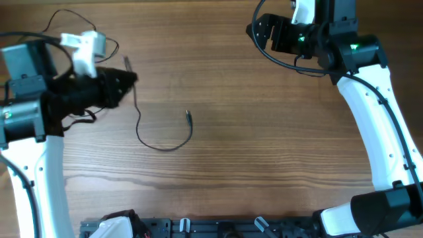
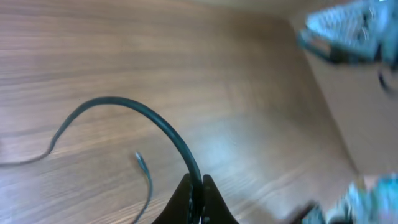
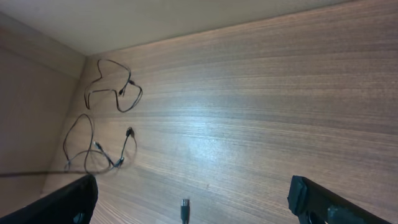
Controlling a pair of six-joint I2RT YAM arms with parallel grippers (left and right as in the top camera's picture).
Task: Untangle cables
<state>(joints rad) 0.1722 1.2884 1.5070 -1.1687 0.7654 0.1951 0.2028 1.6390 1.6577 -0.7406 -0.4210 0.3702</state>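
The plug of the thin black cable lies out on open table, so my left gripper will next pull the cable down, back and to the left in the overhead view.
My left gripper point(image 1: 127, 80) is shut on a thin black cable point(image 1: 140, 129). The cable hangs from it, curves across the table and ends in a small plug point(image 1: 188, 116). In the left wrist view the fingers point(image 2: 198, 188) pinch this cable point(image 2: 127, 103), which arcs up and left; a thinner plug end point(image 2: 138, 156) lies beside it. Another thin cable point(image 1: 71, 16) loops at the far left behind the left arm. My right gripper point(image 1: 254, 30) is at the back, right of centre, open and empty. In its wrist view point(image 3: 191, 185) two loose cable loops point(image 3: 118, 88) point(image 3: 93, 152) lie far off and a plug point(image 3: 185, 208) lies between the fingers' line.
The wooden table point(image 1: 264, 132) fills the view. A rail with clips point(image 1: 198, 228) runs along the front edge. The right arm's thick cord point(image 1: 284, 59) loops near its wrist. A wall edge point(image 3: 37, 93) borders the table on the left of the right wrist view.
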